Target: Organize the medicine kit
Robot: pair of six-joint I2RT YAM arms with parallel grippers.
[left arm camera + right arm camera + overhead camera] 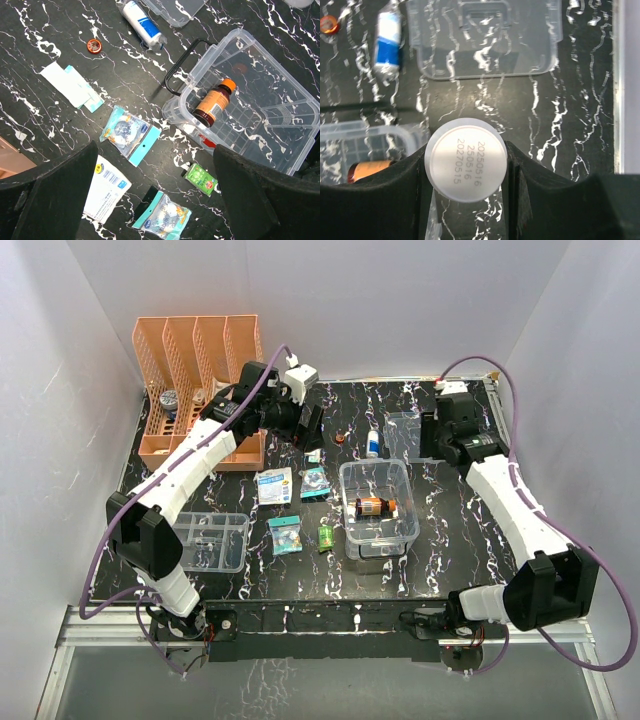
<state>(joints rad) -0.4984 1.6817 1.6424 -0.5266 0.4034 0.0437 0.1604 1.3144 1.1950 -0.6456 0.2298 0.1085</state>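
Note:
The free part of the kit's bottom (382, 529) beside the bottle is below and back from my right gripper. My right gripper swings back next, lowers inside and releases the white container.
The medicine kit (378, 502), a deep clear box (265, 107), stands mid-table with a brown bottle with an orange cap (214, 102) lying inside. Its clear lid (403, 432) (482, 37) lies flat behind it. My right gripper (437, 435) (466, 170) hovers by the lid, shut on a white round container (466, 166) whose printed bottom faces the camera. High above the loose packets to the left of the kit, my left gripper (305, 425) (155, 200) is wide open and holds nothing.
Two blister packs (129, 131) (162, 215), a white carton (106, 189), a green sachet (201, 179), a pale strip (72, 86), a blue-white tube (142, 22) and a small orange ring (93, 46) lie loose. An orange file rack (200, 370) stands back left, a shallow divided tray (212, 540) front left.

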